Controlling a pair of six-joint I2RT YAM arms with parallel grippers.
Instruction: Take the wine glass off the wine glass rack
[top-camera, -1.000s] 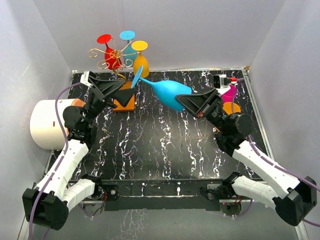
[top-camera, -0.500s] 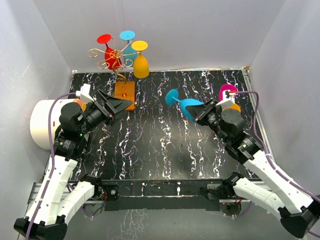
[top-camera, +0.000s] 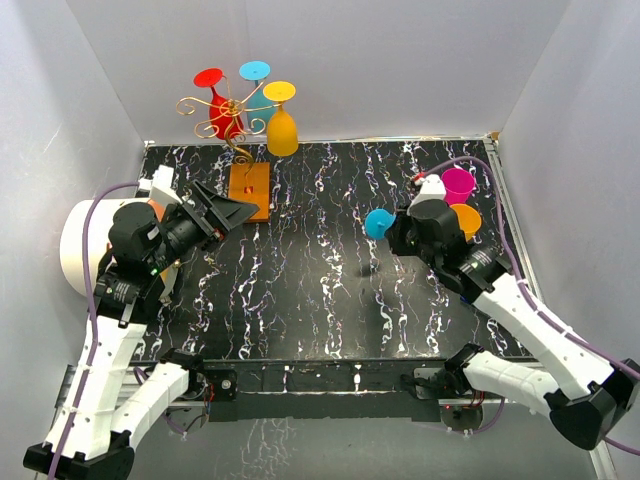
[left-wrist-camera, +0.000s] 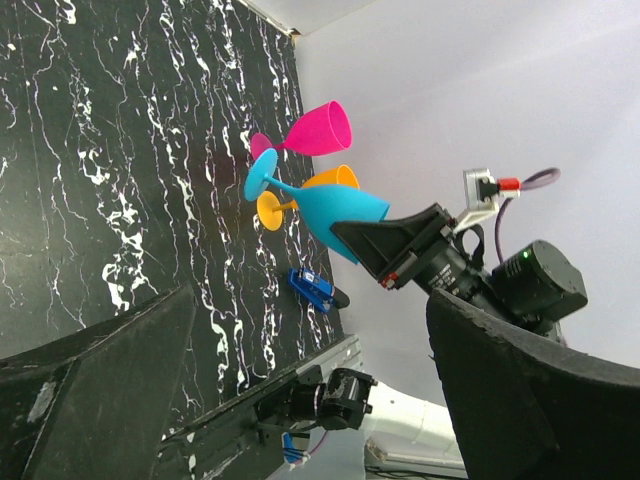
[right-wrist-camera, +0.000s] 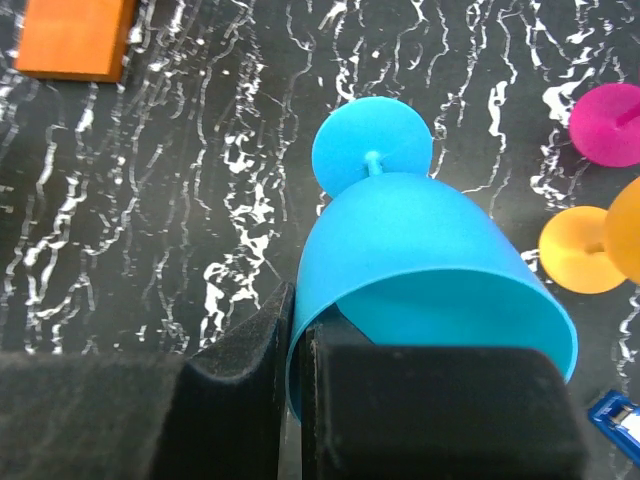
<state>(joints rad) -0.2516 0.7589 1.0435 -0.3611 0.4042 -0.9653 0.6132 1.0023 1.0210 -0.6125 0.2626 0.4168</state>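
The tilted glass in my right gripper swings outward next, turns upright, and its foot comes down onto bare tabletop (right-wrist-camera: 495, 140) beside the pink glass below for release.
The wine glass rack, a gold wire stand (top-camera: 222, 108) on an orange-brown wooden base (top-camera: 250, 190), stands at the table's back left. Red (top-camera: 212, 98), teal (top-camera: 256, 74) and yellow (top-camera: 282, 128) glasses hang on it. My right gripper (top-camera: 399, 231) (right-wrist-camera: 300, 370) is shut on the rim wall of a blue wine glass (right-wrist-camera: 430, 255) (left-wrist-camera: 330, 205), one finger inside the bowl and one outside. The glass lies tilted over the table's right side, with its round foot (top-camera: 378, 223) pointing left. My left gripper (top-camera: 226, 212) (left-wrist-camera: 310, 400) hangs open and empty just in front of the rack base.
A pink glass (top-camera: 458, 184) and an orange glass (top-camera: 466, 218) stand on the table at the right, close behind the right gripper. A small blue object (left-wrist-camera: 312, 290) lies near the right edge. A white cylinder (top-camera: 88, 246) sits past the table's left edge.
The right gripper has carried the blue glass right and nearer, away from the rack, turning its foot down toward the table. The left gripper has drawn back from the rack base.
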